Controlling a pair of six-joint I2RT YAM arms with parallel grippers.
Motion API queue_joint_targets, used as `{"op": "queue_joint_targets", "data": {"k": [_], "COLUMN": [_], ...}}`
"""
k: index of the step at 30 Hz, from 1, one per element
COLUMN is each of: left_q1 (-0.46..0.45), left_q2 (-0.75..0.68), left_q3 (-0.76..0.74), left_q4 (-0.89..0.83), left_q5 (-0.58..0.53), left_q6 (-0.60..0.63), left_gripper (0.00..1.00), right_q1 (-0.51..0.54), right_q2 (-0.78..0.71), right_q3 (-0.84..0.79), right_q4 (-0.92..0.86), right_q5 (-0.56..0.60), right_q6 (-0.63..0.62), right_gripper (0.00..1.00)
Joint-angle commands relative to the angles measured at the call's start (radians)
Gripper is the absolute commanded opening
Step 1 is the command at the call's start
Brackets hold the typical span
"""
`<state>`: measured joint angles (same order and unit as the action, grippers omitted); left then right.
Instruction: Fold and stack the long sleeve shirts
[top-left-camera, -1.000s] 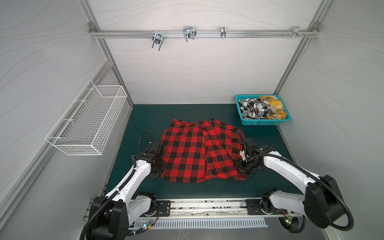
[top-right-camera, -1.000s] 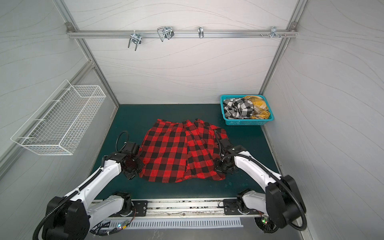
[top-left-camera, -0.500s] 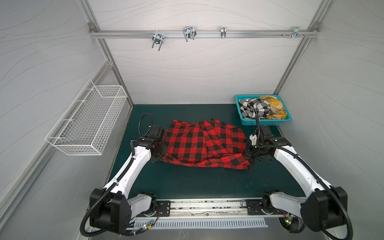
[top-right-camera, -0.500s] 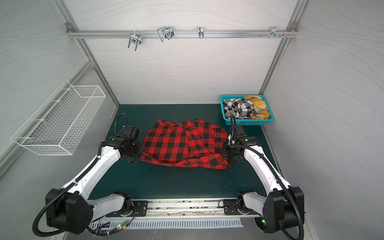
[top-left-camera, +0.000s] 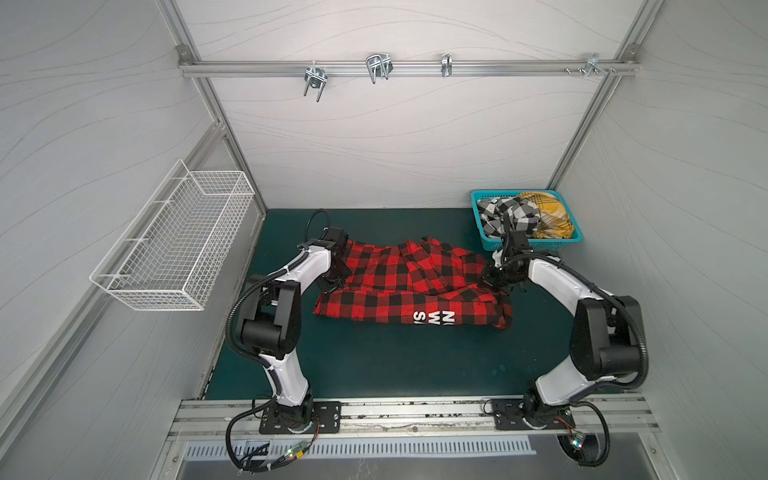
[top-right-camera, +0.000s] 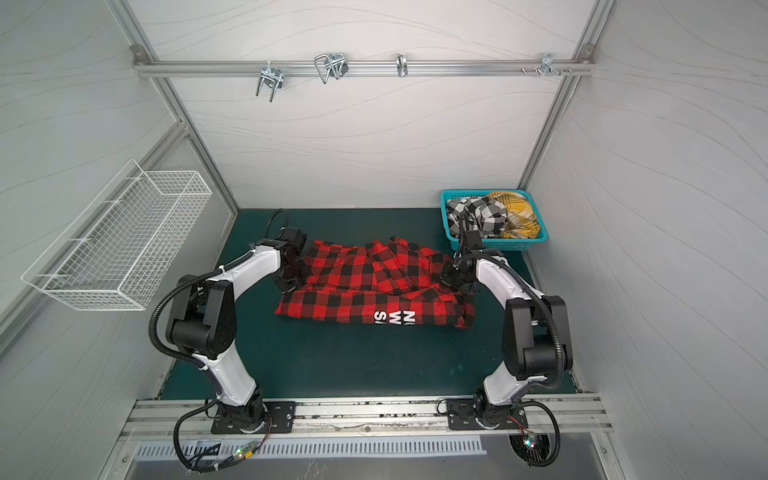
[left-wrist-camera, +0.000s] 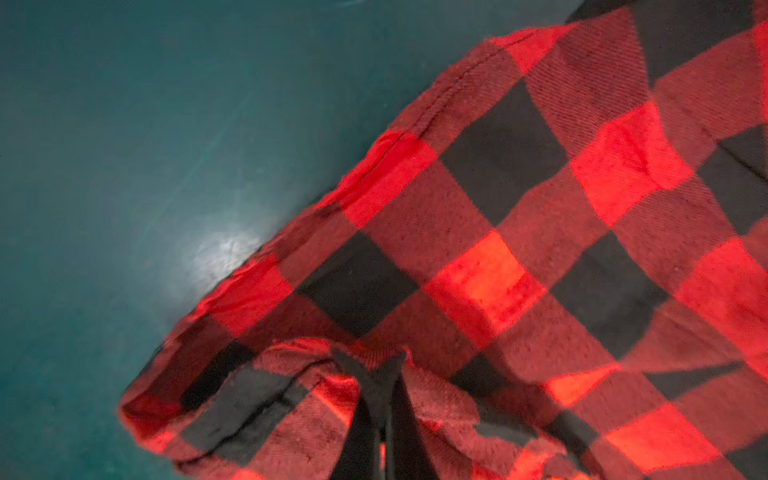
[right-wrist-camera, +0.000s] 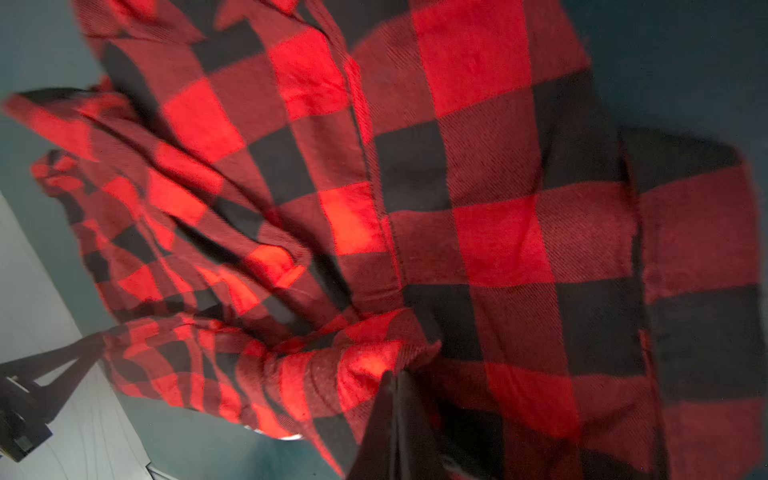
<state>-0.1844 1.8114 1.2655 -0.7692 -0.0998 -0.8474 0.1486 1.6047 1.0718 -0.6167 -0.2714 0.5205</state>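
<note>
My left gripper stays low and releases the shirt's bunched edge onto the flat plaid just below its fingers next, as the shirt is already doubled over.
The red-and-black plaid shirt lies mid-mat, doubled over, with white block letters showing on its near layer. My left gripper is shut on the shirt's left edge; in the left wrist view the gripper pinches bunched cloth. At the right edge my right gripper is shut on the plaid too, its dark tips closed into a fold. A black-and-white check shirt and a yellow plaid shirt sit crumpled in the turquoise basket.
The turquoise basket stands at the back right corner, just behind my right wrist. A white wire basket hangs on the left wall. A metal rail with hooks crosses the back wall. Bare green mat lies in front of the shirt.
Both grippers have carried the shirt's near corners up and toward the back, folding the flat shirt over itself. The white letters have come into view on the near layer.
</note>
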Motion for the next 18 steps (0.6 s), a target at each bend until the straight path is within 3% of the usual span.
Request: {"op": "queue_joint_targets", "data": {"k": [1,8,9,12,13,18], "left_q1": [0.000,-0.001,0.000,0.000,-0.001,-0.050], "left_q2": [0.019,-0.003,-0.013,-0.059,-0.087,-0.306], "left_q3": [0.037,-0.070,-0.080,-0.078,-0.075,-0.129], "left_q4": [-0.003,0.014,0.017,-0.015,-0.032,-0.079], "left_q5": [-0.038,-0.055,-0.057,-0.065,-0.064,-0.073], "left_q6": [0.013,0.013,0.012,0.010,0.013,0.005], "left_gripper": [0.00,0.00,0.04,0.38,0.44,0.60], "right_q1": [-0.006,0.000,0.002,0.010,0.016,0.083], "right_q2": [0.034,0.053,0.046,0.014,0.000,-0.043], "right_q3": [-0.022,-0.094,-0.100,-0.110,-0.112,-0.116], "right_q4": [0.039,0.063,0.059,0.036,0.028,-0.022], "right_q5": [-0.030,-0.051,-0.052,-0.055,-0.053,-0.023], "right_q6": [-0.028,-0.014,-0.014,-0.014,-0.013,-0.009], "right_gripper": [0.00,0.00,0.00,0.00,0.00,0.00]}}
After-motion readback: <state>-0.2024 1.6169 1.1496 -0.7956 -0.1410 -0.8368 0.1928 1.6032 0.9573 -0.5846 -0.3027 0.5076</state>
